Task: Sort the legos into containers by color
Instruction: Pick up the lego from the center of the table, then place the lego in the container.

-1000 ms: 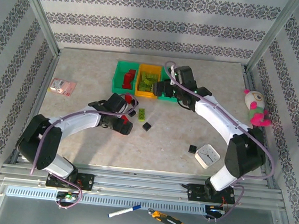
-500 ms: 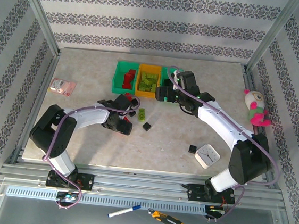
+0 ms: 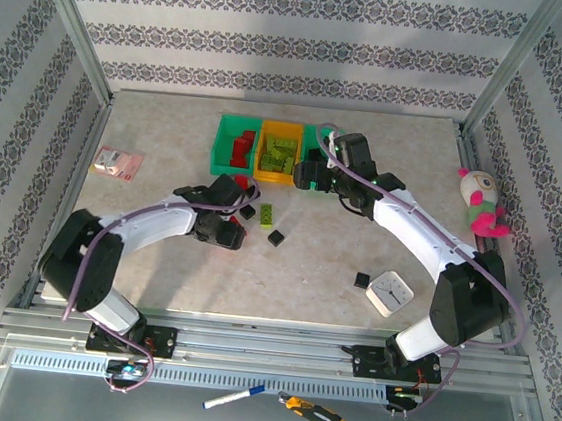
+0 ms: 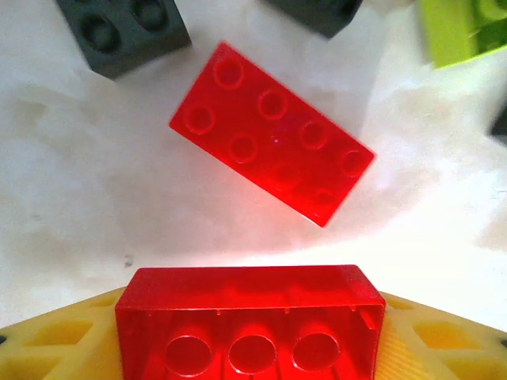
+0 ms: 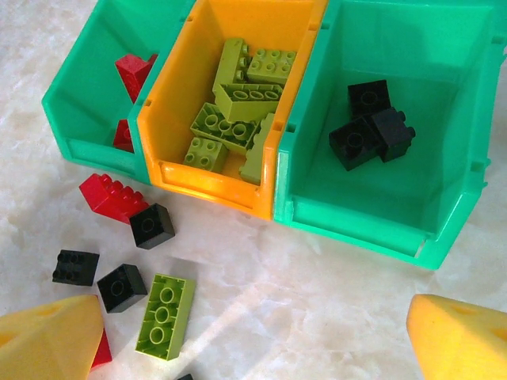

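Next, my left gripper lifts and carries its red lego outward over one green bin's open inside to release it. Red legos already lie in that bin.
In the left wrist view my left gripper (image 4: 249, 321) is shut on a red lego (image 4: 250, 286), its hollow underside toward the camera, with a yellow finger (image 4: 55, 340) at each end. A second red lego (image 4: 271, 133) lies flat just beyond, and black legos (image 4: 119, 32) lie farther off. The containers stand in a row: the left green bin (image 5: 83, 107) holds red legos (image 5: 135, 70), the orange bin (image 5: 170, 103) lime ones (image 5: 238, 103), the right green bin (image 5: 380, 210) black ones (image 5: 368, 127). My right gripper (image 5: 253, 348) hovers open in front of them.
Loose pieces lie in front of the bins: a red one (image 5: 111, 196), black ones (image 5: 152, 226) and a lime one (image 5: 165, 315). A white timer (image 3: 390, 291) and a black piece (image 3: 362, 278) sit near right. A pink card (image 3: 117, 162) lies left, a plush toy (image 3: 478, 201) right.
My left gripper has narrowed from wide open onto the red lego. The right gripper has drifted slightly to the right, still open.
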`<action>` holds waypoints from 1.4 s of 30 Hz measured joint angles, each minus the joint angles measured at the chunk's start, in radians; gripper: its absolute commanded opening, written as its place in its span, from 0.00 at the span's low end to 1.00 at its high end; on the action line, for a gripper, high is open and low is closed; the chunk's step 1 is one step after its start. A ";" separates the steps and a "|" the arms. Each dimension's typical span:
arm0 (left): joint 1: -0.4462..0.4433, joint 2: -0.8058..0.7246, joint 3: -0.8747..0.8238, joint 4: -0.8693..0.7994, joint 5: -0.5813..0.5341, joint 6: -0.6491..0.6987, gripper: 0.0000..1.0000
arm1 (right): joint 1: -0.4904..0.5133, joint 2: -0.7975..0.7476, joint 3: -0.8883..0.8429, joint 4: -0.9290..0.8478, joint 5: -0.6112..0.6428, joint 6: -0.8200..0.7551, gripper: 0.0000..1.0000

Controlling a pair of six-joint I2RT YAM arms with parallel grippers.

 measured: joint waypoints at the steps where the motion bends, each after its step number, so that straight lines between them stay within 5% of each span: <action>1: 0.000 -0.027 0.001 -0.008 -0.009 0.000 0.58 | 0.000 0.000 0.000 0.000 -0.002 0.000 0.98; 12: 0.010 -0.034 0.196 -0.050 -0.132 -0.009 0.58 | 0.002 0.004 0.002 0.003 -0.034 0.001 0.98; 28: 0.219 0.416 0.651 -0.006 -0.145 0.103 0.57 | 0.016 0.005 -0.002 0.005 -0.032 0.005 0.98; 42: 0.245 0.738 1.087 -0.046 -0.164 0.167 0.59 | 0.015 -0.003 -0.002 0.002 -0.008 0.005 0.98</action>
